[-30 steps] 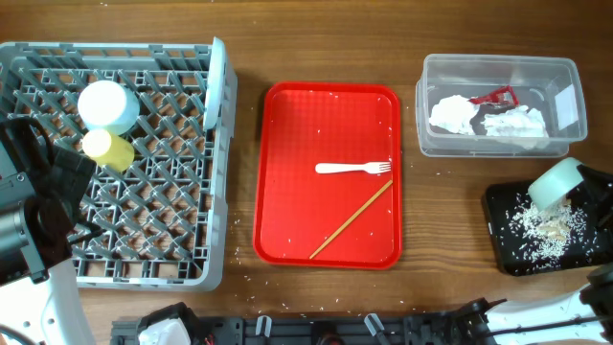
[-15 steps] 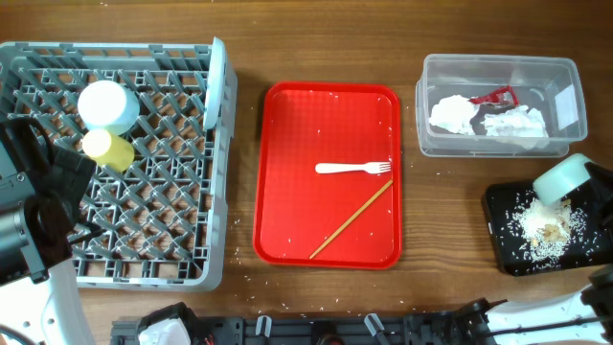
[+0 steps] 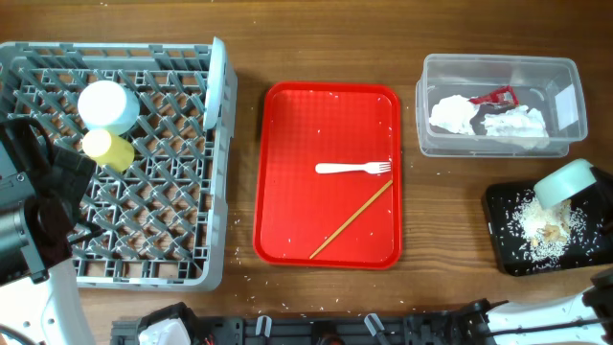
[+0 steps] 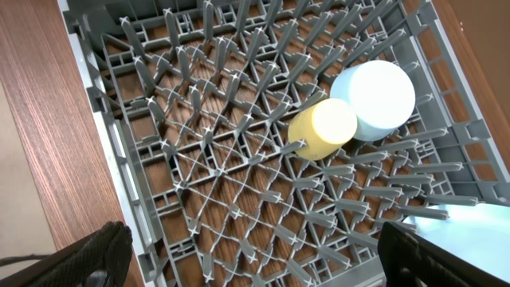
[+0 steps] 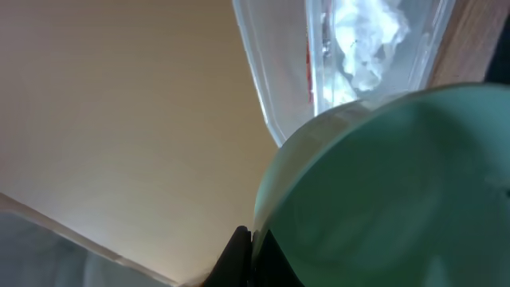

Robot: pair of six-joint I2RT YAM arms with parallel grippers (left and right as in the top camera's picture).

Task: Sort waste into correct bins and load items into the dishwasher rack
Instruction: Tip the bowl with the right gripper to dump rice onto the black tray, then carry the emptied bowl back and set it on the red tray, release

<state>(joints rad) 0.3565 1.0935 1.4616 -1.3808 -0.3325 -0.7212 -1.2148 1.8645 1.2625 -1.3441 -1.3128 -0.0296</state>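
The bowl goes left in the overhead view with my right gripper to the tray's bare near corner by the rack next, then comes down and is released.
The grey dishwasher rack (image 3: 182, 259) stands at the left and holds an upturned light blue bowl (image 3: 106, 103), a yellow cup (image 3: 107, 149) and a plate (image 3: 219, 84) standing on edge at its right wall. My left gripper (image 3: 81, 196) hovers open and empty over the rack (image 4: 199, 159); the bowl (image 4: 374, 100) and cup (image 4: 321, 127) show ahead of it. My right gripper (image 3: 588, 188) is shut on the rim of the pale green bowl (image 3: 565, 180), tilted over the black bin (image 3: 500, 203), which holds rice crumbs (image 3: 538, 230). The bowl (image 5: 398, 191) fills the lower right of the right wrist view. The white fork (image 3: 354, 169) lies on the red tray.
The red tray (image 3: 287, 192) sits mid-table with a wooden stick (image 3: 351, 218) beside the fork. The clear tub (image 3: 436, 72) at the back right holds white napkins (image 3: 488, 119) and a red wrapper scrap (image 3: 493, 96). Small crumbs dot the table near the tray.
The right gripper has shifted the green bowl slightly right over the black bin. The left arm has not moved.
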